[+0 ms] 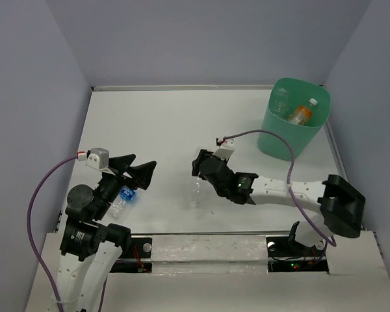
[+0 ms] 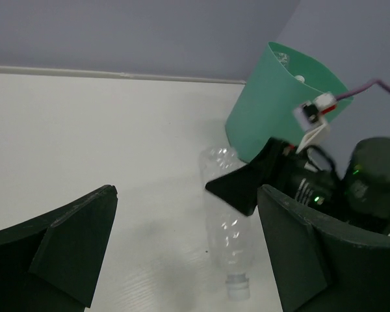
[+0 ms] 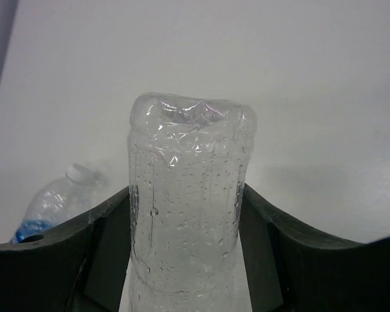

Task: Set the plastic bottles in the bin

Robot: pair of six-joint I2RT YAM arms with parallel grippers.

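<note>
My right gripper rises and carries the clear bottle [image 1: 196,194] outward over the bin's opening [image 1: 300,103] for release next, as the bin's rim stands well above the tabletop.
A clear plastic bottle [image 3: 185,195] with droplets inside sits between my right gripper's fingers [image 3: 273,253], which press on both its sides. In the top view my right gripper [image 1: 199,173] holds this bottle [image 1: 196,194] at the table's middle. It also shows in the left wrist view [image 2: 231,244], cap towards the camera. My left gripper [image 1: 138,170] is open and empty, above a blue-labelled bottle [image 1: 123,197] that lies on the table [image 3: 49,211]. The mint-green bin [image 1: 299,140] stands at the back right, with an orange-labelled bottle [image 1: 301,114] and a clear one [image 1: 281,104] inside.
Grey walls close the table [image 1: 156,123] on the left, back and right. The bin [image 2: 266,110] stands close to the right wall. A purple cable [image 1: 279,146] runs from my right wrist past the bin's front.
</note>
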